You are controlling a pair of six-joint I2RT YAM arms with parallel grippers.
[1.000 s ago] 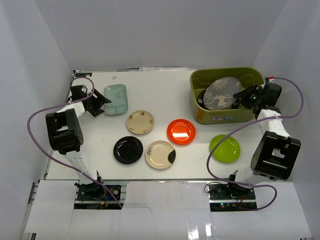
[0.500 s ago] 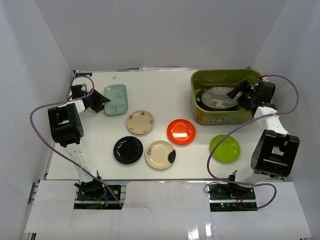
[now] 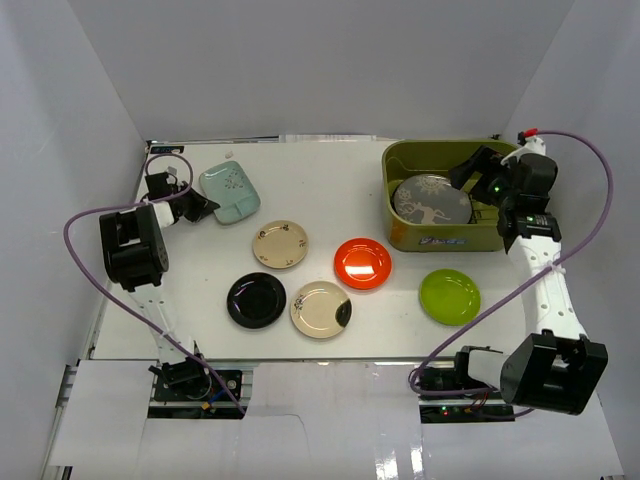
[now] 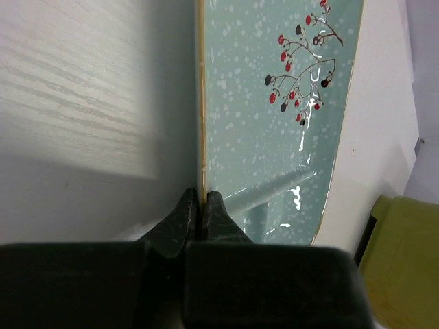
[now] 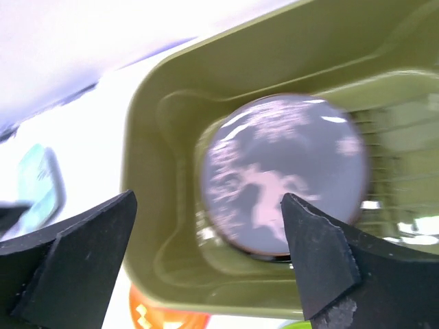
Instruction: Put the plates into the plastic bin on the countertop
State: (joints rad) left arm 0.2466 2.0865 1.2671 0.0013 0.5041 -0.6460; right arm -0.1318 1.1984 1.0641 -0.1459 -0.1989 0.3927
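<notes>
My right gripper will cross to the left in the top view onto the pale-green plate's free edge, while my left gripper holds the other edge.
The olive-green plastic bin point(image 3: 400, 152) stands at the back right of the white countertop point(image 3: 330, 180). A grey deer-pattern plate point(image 3: 430, 200) lies flat inside it. My right gripper point(image 3: 470, 175) hovers open above the bin's right side; the wrist view shows the gripper point(image 5: 208, 205) with nothing between its fingers, over the grey plate point(image 5: 281, 178) in the bin point(image 5: 158, 103). My left gripper point(image 3: 195, 205) is shut on the rim of the pale-green plate point(image 3: 230, 192); its jaws point(image 4: 201, 205) pinch the pale-green plate's point(image 4: 274, 123) edge. Tan point(image 3: 280, 244), orange-red point(image 3: 362, 263), black point(image 3: 256, 300), cream point(image 3: 321, 309) and lime-green point(image 3: 449, 297) plates lie on the countertop.
White walls point(image 3: 100, 100) enclose the countertop on three sides. Purple cables point(image 3: 80, 225) loop beside each arm. A dark plate edge shows under the grey plate in the bin.
The right gripper opened and let go of the grey plate, which dropped flat into the bin, then rose. The left gripper closed on the pale-green plate's rim, and that plate turned a little.
</notes>
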